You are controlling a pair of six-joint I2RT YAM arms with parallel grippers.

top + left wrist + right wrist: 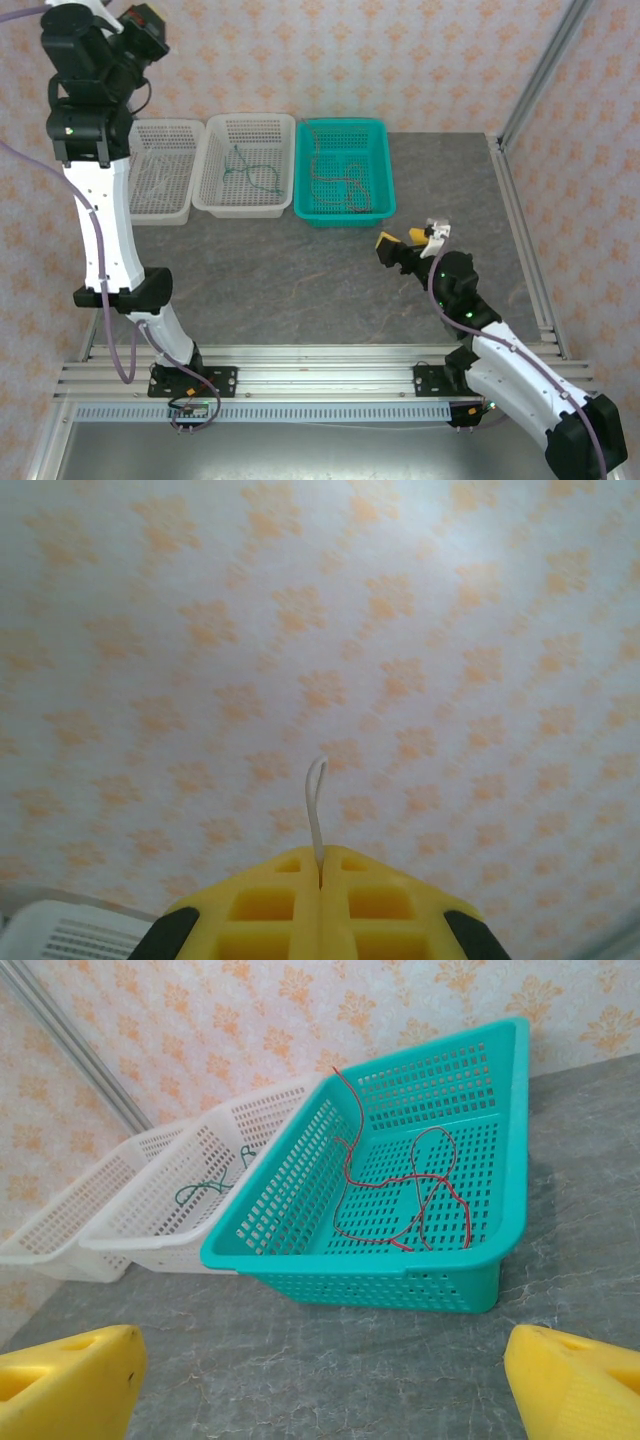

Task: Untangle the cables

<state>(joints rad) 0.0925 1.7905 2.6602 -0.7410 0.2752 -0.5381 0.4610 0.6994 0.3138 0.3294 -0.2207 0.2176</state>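
Next, my left gripper needs to lower, tipping its fingers down, over the leftmost white basket and release the white cable end, since the other white cables lie in that basket.
A reddish-brown cable [420, 1195] lies in loose loops inside the teal basket [360, 1285], also seen from above [340, 180]. A green cable [250, 175] rests in the middle white basket [215, 190]. My left gripper [321, 875] is raised high at the back left [145, 22], facing the wall. It is shut on a short white cable end [317, 805] that sticks up between its yellow fingers. My right gripper [320, 1390] hovers low over the table just in front of the teal basket [410, 237]. It is open, with nothing between its fingers.
A second white basket [160, 205] stands at the far left of the row against the patterned wall. An aluminium frame post [540, 75] rises at the back right. Grey tabletop [300, 290] stretches between the baskets and the arm bases.
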